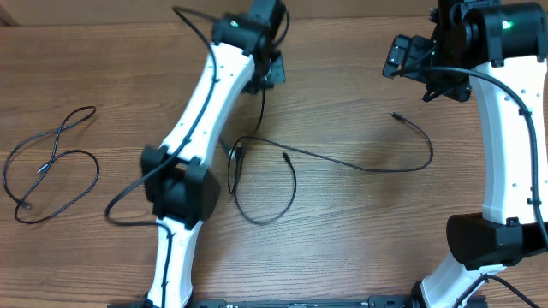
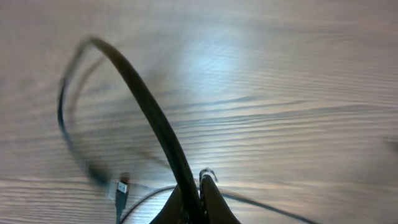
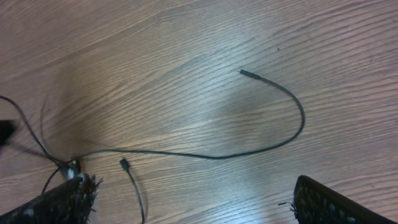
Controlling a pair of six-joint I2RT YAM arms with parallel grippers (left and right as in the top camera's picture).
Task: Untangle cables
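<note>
My cable will go to the left in the overhead view in my left gripper, over to the coiled cable and clear of the long cable, and be released there.
Thin black cables lie on the wooden table. One cable lies coiled apart at the left. A long cable runs from the middle to a plug end at the right; it also shows in the right wrist view. A looped cable lies in the middle, with a plug. My left gripper is shut on a cable and holds it lifted above the table at the back centre. My right gripper is open and empty, above the table at the back right.
The left arm's white links stretch across the table's middle left. The right arm stands along the right edge. A USB-type plug lies below the left gripper.
</note>
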